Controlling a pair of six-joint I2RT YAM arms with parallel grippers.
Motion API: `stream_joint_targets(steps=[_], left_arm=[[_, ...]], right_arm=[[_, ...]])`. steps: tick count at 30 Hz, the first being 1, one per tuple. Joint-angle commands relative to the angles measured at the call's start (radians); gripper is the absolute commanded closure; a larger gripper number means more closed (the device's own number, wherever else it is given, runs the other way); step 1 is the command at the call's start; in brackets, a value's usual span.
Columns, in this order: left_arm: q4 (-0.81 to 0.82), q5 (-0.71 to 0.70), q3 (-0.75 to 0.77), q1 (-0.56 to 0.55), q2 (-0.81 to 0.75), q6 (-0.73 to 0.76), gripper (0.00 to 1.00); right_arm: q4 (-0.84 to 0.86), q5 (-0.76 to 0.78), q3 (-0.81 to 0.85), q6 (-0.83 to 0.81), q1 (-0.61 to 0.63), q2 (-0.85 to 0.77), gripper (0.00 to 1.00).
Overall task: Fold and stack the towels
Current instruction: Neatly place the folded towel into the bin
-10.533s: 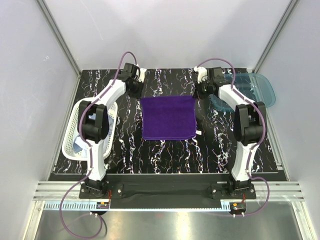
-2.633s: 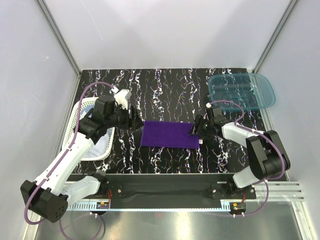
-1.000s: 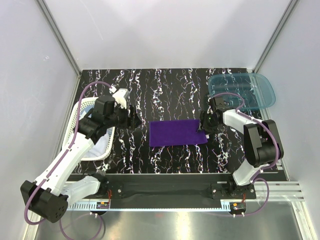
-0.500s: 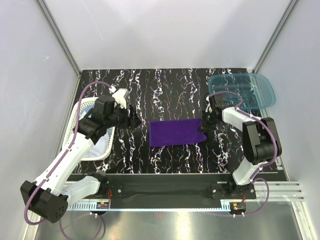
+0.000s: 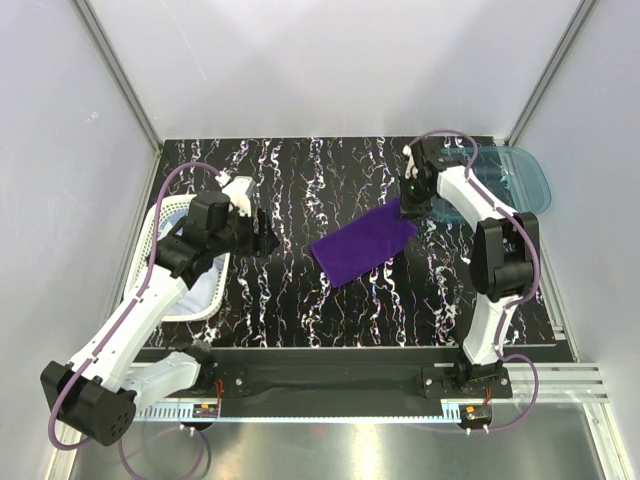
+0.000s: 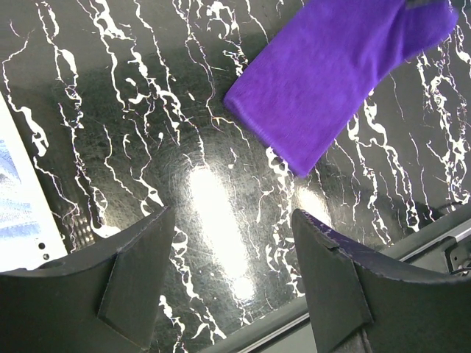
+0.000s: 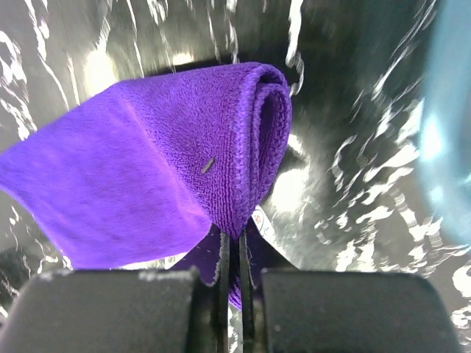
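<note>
My right gripper should next lift the towel to the right in the top view, over the rim of the open teal bin (image 5: 512, 180) (image 7: 450, 118), then lower it and let it go inside.
The folded deep purple towel (image 5: 364, 245) lies slanted on the black marbled table, its far right end lifted. My right gripper (image 5: 411, 207) is shut on that end; in the right wrist view the towel (image 7: 162, 169) hangs doubled from the pinched jaws (image 7: 232, 254). My left gripper (image 5: 262, 232) stands open to the left of the towel, apart from it; in the left wrist view the towel (image 6: 338, 73) lies beyond the wide-spread fingers (image 6: 140, 276), nothing between them. A light blue towel (image 5: 200, 290) shows inside the basket, under the left arm.
A white perforated basket (image 5: 150, 250) sits at the left edge, partly under the left arm. A translucent teal bin (image 5: 515, 180) stands at the far right, just behind the right gripper. The table's front rail (image 6: 353, 290) runs well in front of the left fingers.
The right gripper closed on the towel's right end and carried it toward the far right near the bin, swinging the towel from level to slanted. The left arm rose and moved away, now open.
</note>
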Motion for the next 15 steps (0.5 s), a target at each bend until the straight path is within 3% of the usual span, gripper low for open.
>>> stream_joint_targets(steps=[1,6,15], left_arm=[[0.010,-0.011,0.003,0.006,-0.007,0.019,0.30],[0.021,0.001,0.005,0.006,-0.022,0.019,0.30],[0.015,0.005,0.009,0.009,-0.009,0.023,0.29]], right_arm=[[-0.105,0.082,0.173,-0.079,-0.017,0.034,1.00],[-0.201,0.079,0.375,-0.128,-0.076,0.129,1.00],[-0.224,0.004,0.484,-0.132,-0.210,0.141,1.00]])
